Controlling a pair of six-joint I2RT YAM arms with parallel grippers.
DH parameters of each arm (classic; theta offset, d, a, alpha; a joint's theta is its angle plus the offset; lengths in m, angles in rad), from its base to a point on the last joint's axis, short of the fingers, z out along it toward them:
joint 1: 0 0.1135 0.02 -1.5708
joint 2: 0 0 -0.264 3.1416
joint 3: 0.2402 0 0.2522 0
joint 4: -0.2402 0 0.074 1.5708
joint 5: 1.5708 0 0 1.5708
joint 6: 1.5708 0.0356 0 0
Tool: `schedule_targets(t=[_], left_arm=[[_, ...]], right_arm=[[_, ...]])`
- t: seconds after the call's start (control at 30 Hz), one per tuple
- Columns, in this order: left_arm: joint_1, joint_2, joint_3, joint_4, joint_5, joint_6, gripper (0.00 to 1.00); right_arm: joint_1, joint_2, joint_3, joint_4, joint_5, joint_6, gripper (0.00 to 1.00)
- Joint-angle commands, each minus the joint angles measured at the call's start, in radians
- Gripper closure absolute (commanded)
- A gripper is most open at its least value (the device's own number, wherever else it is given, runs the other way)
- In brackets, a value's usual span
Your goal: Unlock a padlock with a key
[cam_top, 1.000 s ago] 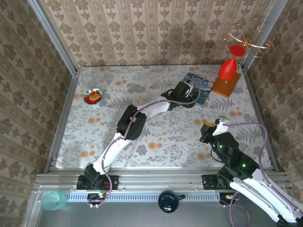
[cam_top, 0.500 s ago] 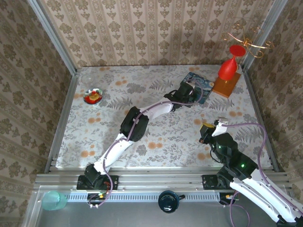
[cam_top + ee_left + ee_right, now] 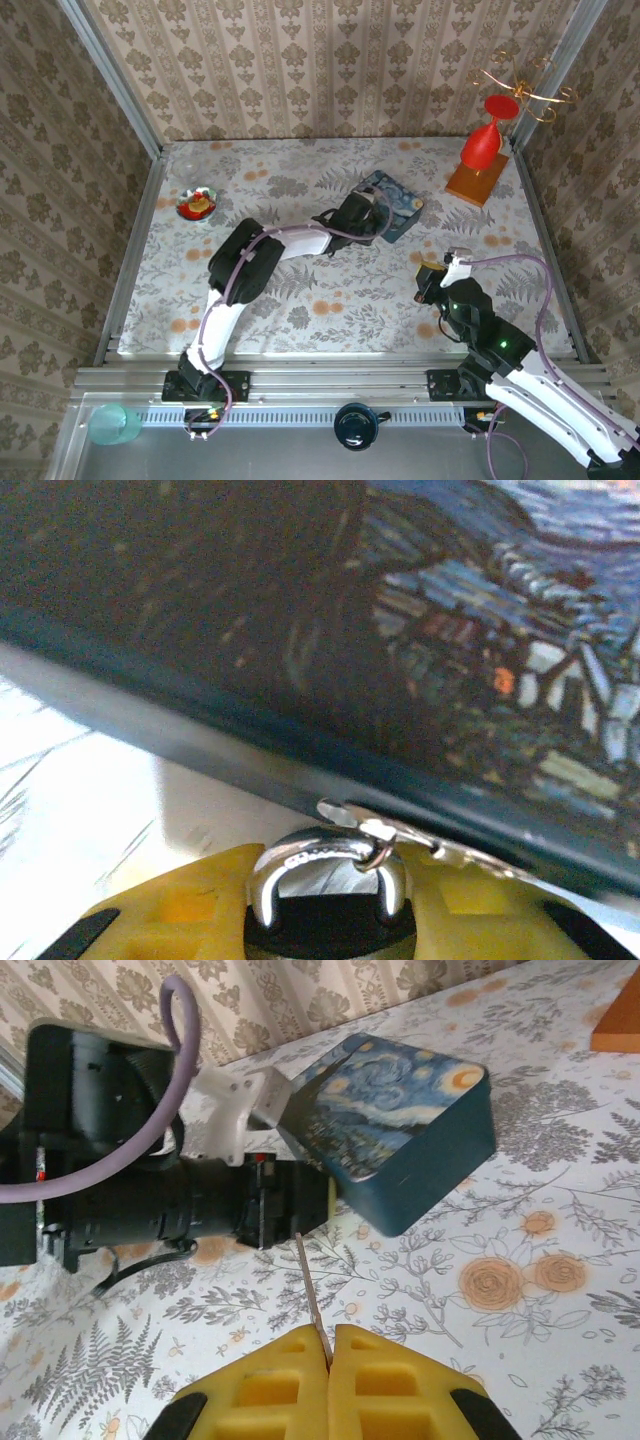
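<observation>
My left gripper draws back across the floral tabletop nearer the bowl next, turns the padlock and releases it, because the tin hooked to it sits crooked.
The padlock (image 3: 330, 925), dark-bodied with a silvery shackle (image 3: 300, 858), sits between the yellow fingers (image 3: 180, 915) of my left gripper (image 3: 330, 885), which is shut on it. Its shackle hooks a small metal ring at the edge of the blue painted tin (image 3: 450, 660). From above, the left gripper (image 3: 358, 216) presses against the tin (image 3: 394, 203) at mid-table. My right gripper (image 3: 330, 1348) is shut on the key (image 3: 312, 1290), whose thin blade sticks up from the fingertips towards the left arm (image 3: 150, 1200). The right gripper (image 3: 431, 279) hovers right of and nearer than the tin.
A red wine glass hangs upside down on a wooden-based rack at the back right. A small bowl (image 3: 198, 204) with red and yellow contents sits at the left. Metal rails and patterned walls border the floral tabletop (image 3: 330, 290).
The left gripper closed on the padlock and drew back towards the left and nearer, dragging the blue tin with it. The right gripper with the key shifted slightly left.
</observation>
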Motion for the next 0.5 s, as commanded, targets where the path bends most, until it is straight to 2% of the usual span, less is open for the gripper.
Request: schedule_targets(t=[0.0, 0.33, 0.47], left_arm=[[0.031, -0.114, -0.12, 0.083, -0.043, -0.057, 0.75], [0.107, -0.375, -0.464, 0.127, -0.135, -0.106, 0.75], [0.096, -0.442, -0.576, 0.142, -0.205, -0.167, 0.75]], right_arm=[[-0.002, 0.017, -0.007, 0.048, -0.033, 0.013, 1.0], [-0.003, 0.138, -0.006, 0.156, -0.166, -0.015, 1.0], [-0.003, 0.158, -0.005, 0.168, -0.179, -0.017, 1.0]])
